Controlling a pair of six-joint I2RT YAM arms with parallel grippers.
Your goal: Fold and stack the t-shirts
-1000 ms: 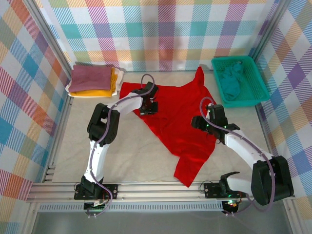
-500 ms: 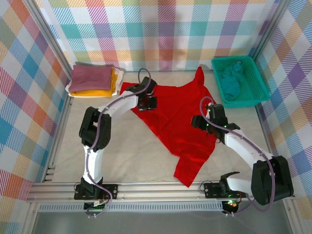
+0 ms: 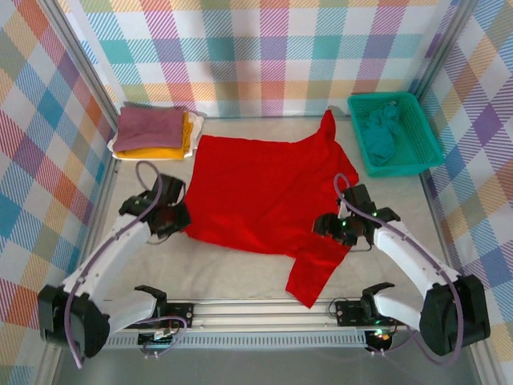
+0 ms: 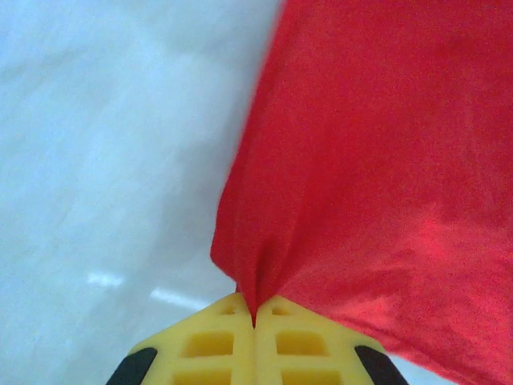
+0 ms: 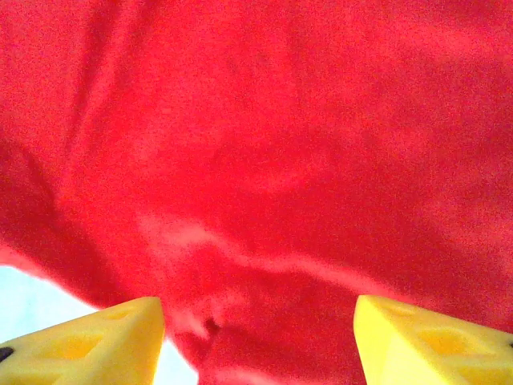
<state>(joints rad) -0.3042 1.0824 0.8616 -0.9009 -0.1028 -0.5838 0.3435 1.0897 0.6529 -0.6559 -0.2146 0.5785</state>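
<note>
My right gripper moves back toward its base next and lowers onto the trailing red flap of the shirt, because it sticks out past the rest of the shirt.
A bright red t-shirt lies spread over the middle of the table, one sleeve pointing to the back right and a long flap trailing toward the front edge. My left gripper is shut on its near-left corner; in the left wrist view the cloth bunches into the closed yellow fingertips. My right gripper hovers open over the shirt's right side, its yellow fingers spread wide above red cloth, holding nothing. Folded t-shirts sit stacked at the back left, mauve on top, then mustard yellow, then white.
A teal mesh basket at the back right holds crumpled teal cloth. Plaid walls close in the back and both sides. Bare pale tabletop shows in front of the shirt and beside the left arm.
My left gripper has dragged the shirt's corner from the back middle toward the front left, spreading the shirt much wider. The right gripper shifted slightly nearer and stayed open.
</note>
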